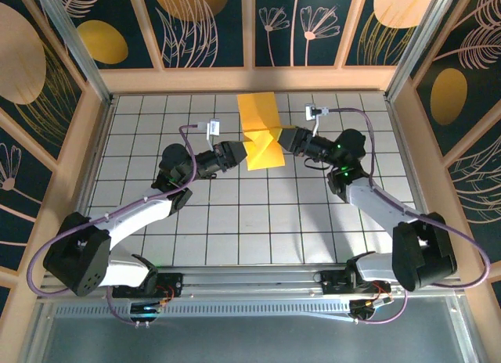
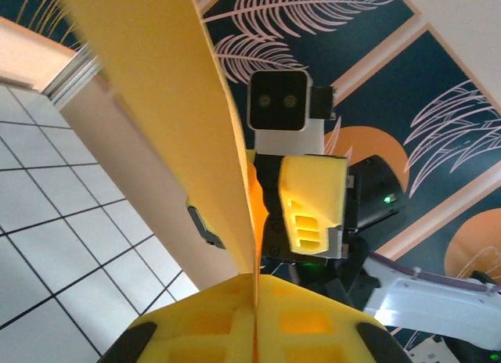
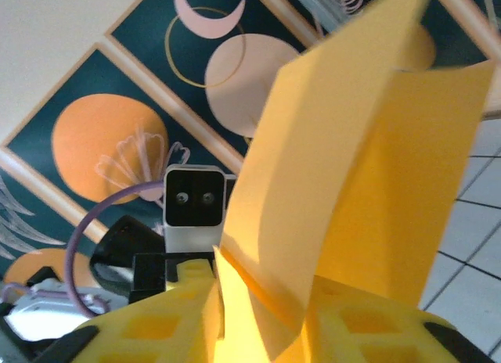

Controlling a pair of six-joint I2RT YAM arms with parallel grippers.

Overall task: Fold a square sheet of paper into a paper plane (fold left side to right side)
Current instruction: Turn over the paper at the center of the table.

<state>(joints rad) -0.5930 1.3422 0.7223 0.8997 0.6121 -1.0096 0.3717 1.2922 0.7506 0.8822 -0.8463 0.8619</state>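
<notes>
The left gripper comes down toward the bare white tiles below it next, tips its fingers downward and releases the thin edge where the raised sheet lies flat.
The square sheet of paper [image 1: 258,116], orange-yellow and folded into layers, is held up off the tiles near the back middle of the table. My left gripper [image 1: 243,153] is at its lower left edge and my right gripper [image 1: 283,138] at its right edge. Seen from the left wrist, the left gripper [image 2: 254,278] is shut on the thin edge of the paper [image 2: 156,81], with the right gripper's yellow fingers [image 2: 313,199] just behind. The right wrist view has the right gripper [image 3: 274,300] with its jaws apart and loose folds of the paper [image 3: 344,144] standing between them.
The white tiled table [image 1: 235,222] is boxed in by a wooden rim [image 1: 250,80] and patterned dark walls on three sides. Both arms reach in from the near edge and meet at the paper, their purple cables [image 1: 192,128] looping above them.
</notes>
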